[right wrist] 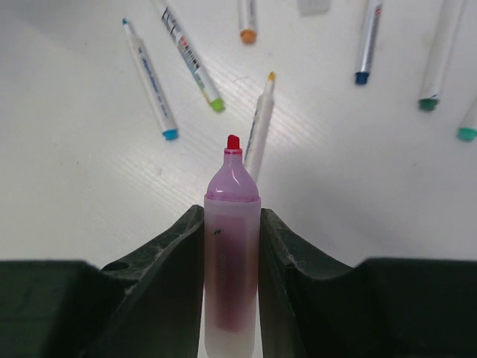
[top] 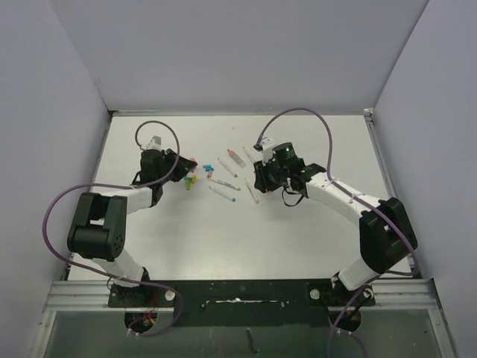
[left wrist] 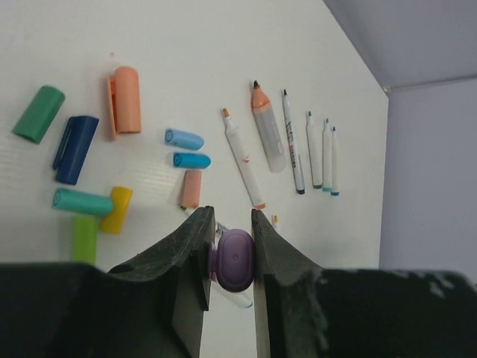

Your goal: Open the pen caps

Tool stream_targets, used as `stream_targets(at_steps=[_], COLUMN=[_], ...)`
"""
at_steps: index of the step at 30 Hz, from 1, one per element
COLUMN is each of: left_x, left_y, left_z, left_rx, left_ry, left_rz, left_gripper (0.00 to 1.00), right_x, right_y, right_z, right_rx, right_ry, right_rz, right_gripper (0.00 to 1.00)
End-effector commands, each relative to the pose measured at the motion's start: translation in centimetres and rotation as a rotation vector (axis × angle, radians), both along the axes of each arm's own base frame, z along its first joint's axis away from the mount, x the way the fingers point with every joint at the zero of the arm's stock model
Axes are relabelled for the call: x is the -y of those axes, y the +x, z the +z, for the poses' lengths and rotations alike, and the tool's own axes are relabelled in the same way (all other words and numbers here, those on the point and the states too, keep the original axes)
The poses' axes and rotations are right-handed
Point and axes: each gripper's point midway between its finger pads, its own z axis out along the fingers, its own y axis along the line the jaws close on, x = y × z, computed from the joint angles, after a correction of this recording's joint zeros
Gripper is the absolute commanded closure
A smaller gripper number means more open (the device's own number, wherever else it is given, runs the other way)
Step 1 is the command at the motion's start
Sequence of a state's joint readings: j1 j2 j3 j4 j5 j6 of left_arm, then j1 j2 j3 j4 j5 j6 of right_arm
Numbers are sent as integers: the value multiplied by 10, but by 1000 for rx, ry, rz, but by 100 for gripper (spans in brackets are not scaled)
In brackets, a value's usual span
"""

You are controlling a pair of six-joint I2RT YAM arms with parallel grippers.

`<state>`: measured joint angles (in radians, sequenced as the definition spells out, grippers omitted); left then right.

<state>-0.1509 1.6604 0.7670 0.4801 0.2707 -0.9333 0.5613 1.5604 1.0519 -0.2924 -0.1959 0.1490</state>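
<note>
My left gripper is above the gathered loose caps, so next it should go down and back over clear tabletop (top: 202, 178) (left wrist: 158, 204) beside the yellow cap to let go of the purple cap.
My left gripper (left wrist: 232, 216) is shut on a purple pen cap (left wrist: 234, 257), held clear above the table. My right gripper (right wrist: 232, 216) is shut on the barrel of a purple highlighter (right wrist: 232, 253); its red tip (right wrist: 233, 142) is bare and points away from me. In the top view the left gripper (top: 181, 165) and right gripper (top: 261, 177) hang apart, with the pens between them. Several loose pen caps lie under the left gripper, among them a green one (left wrist: 39, 113), a dark blue one (left wrist: 74, 148), an orange one (left wrist: 127, 99) and a teal one (left wrist: 82, 201).
Several uncapped white pens (left wrist: 242, 158) lie in a row on the white table (top: 223, 239), beside an orange highlighter (left wrist: 267, 127). More uncapped pens (right wrist: 150, 80) lie fanned out below the right gripper. Grey walls (top: 52, 112) enclose the table on three sides.
</note>
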Motion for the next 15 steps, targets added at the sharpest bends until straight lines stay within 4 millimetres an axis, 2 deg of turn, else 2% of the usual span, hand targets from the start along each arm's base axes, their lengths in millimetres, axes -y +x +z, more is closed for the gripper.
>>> stream_targets(at_steps=[1, 7, 15], left_x=[2, 5, 8], left_y=[-16, -34, -43], left_z=[15, -13, -37], left_rx=[51, -13, -77], left_ry=[10, 28, 50], left_rz=[-45, -73, -100], left_gripper=[100, 100, 100], right_x=[3, 8, 18], right_y=[41, 62, 78], right_z=[29, 24, 18], right_rx=[130, 129, 120], right_ry=[3, 11, 25], right_rz=[-65, -96, -125], right_gripper=[100, 100, 100])
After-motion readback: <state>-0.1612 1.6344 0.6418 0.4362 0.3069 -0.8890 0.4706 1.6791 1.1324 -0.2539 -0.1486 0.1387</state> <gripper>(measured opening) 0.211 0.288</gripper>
